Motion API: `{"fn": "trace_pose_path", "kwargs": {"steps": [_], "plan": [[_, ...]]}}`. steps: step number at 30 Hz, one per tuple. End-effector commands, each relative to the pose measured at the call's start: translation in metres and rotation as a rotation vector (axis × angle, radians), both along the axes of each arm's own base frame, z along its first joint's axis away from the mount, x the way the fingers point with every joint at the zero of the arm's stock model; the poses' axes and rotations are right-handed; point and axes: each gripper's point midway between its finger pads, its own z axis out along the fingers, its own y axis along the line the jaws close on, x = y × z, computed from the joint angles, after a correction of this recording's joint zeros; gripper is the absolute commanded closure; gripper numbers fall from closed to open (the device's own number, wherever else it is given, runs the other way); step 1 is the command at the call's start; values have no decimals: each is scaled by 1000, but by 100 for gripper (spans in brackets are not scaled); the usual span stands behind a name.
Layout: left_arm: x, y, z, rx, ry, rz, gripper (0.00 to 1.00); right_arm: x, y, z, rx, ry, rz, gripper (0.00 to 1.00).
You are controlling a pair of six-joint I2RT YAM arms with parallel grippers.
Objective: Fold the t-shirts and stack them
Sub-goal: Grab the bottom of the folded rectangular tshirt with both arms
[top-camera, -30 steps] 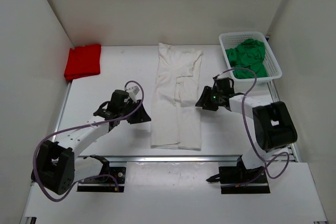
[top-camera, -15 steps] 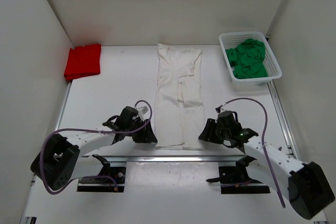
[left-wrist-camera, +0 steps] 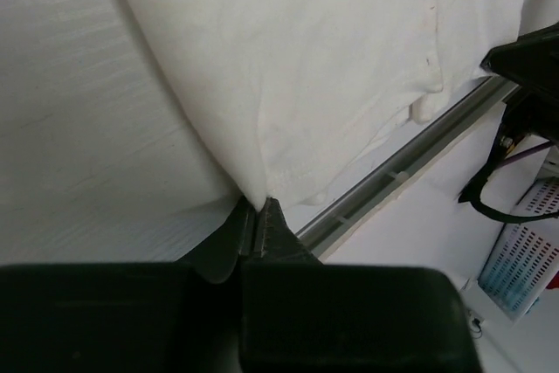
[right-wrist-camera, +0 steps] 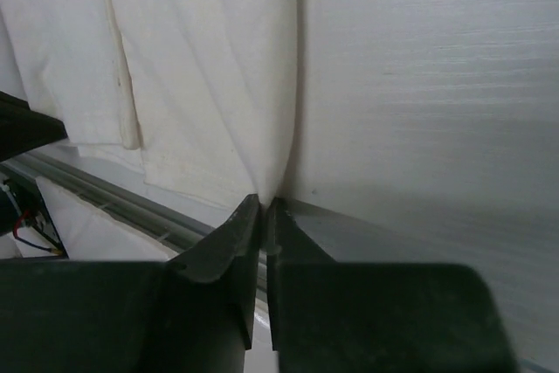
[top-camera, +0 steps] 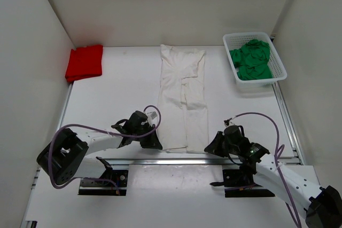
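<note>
My left gripper will move up and outward over the white t-shirt, laying the t-shirt's held corner onto its far half (top-camera: 171,76), so the long t-shirt doubles over.
The white t-shirt (top-camera: 183,97) lies as a long narrow strip down the middle of the table, sides folded in. My left gripper (top-camera: 158,143) is shut on its near left corner (left-wrist-camera: 262,183). My right gripper (top-camera: 208,146) is shut on its near right corner (right-wrist-camera: 272,176). The cloth pinches up between each pair of fingers. A folded red t-shirt (top-camera: 84,62) lies at the far left. The green t-shirt (top-camera: 252,60) is bunched inside the basket.
A white mesh basket (top-camera: 280,67) stands at the far right. A metal rail (top-camera: 187,160) runs along the table's near edge, just in front of both grippers. White walls close in the left, far and right sides.
Both grippers have come from the shirt's middle sides to its near corners and shut on them. The shirt's near end has shifted slightly to the right.
</note>
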Motion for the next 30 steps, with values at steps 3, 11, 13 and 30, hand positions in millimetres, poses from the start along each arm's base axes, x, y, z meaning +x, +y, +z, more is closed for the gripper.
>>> {"fn": "trace_pose_path", "kwargs": {"steps": [3,11,13,30], "plan": [[-24,11,15,25,15,-58,100,-22,9,9,-32,60,76,100],[-39,31,95,-84,0,-23,100,-30,24,67,-54,-29,174,100],[-15,31,104,-89,-31,9,100,3,21,83,-45,-84,170,100],[242,3,100,-33,-197,325,100,262,-22,110,-106,-312,45,100]]}}
